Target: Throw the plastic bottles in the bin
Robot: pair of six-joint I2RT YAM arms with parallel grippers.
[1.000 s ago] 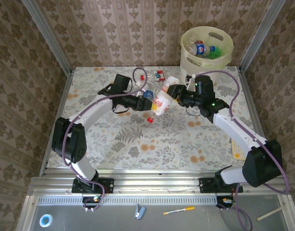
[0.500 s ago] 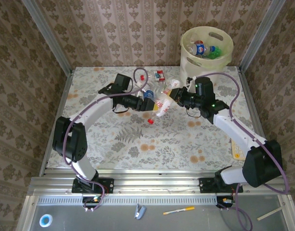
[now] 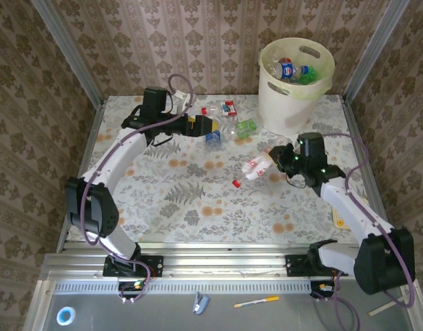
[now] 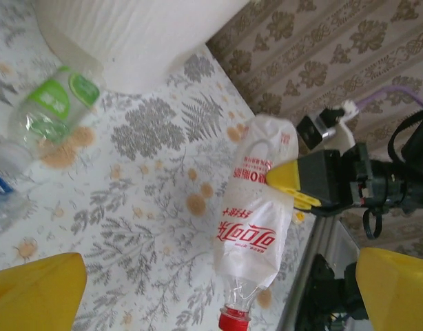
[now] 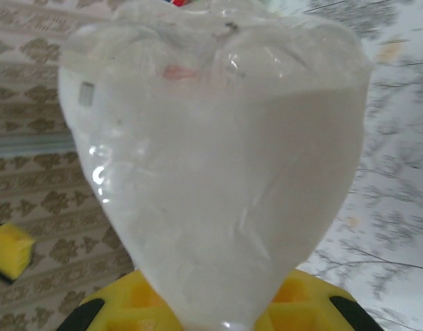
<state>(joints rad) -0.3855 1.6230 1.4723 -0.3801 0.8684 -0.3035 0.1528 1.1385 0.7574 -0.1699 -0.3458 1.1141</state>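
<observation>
My right gripper lifts up and outward over the bin's opening (image 3: 297, 65) next and releases the bottle's base, since the cream bin's rim is above the low-held bottle.
My right gripper (image 3: 275, 160) is shut on the base of a crushed clear bottle (image 3: 253, 169) with a white label with red lettering and a red cap (image 3: 235, 183), held well above the table. That bottle (image 4: 256, 227) hangs from the yellow fingers (image 4: 291, 186) in the left wrist view, and looms large as a bottle (image 5: 218, 158) in the right wrist view. My left gripper (image 3: 204, 127) stands open and empty further back, beside a blue-label bottle (image 3: 213, 138) and a green-label bottle (image 3: 244, 127). The cream bin (image 3: 296, 76) at the far right holds several bottles.
A small red-capped bottle (image 3: 205, 109) and a red-label bottle (image 3: 229, 107) lie by the back edge. A pale yellow calculator (image 3: 339, 219) lies under my right arm near the right edge. Wallpapered walls close in three sides.
The left gripper opened, let go of the white-label bottle, rose and drew back a little toward the back. The right gripper closed on that bottle and carried it right and nearer.
</observation>
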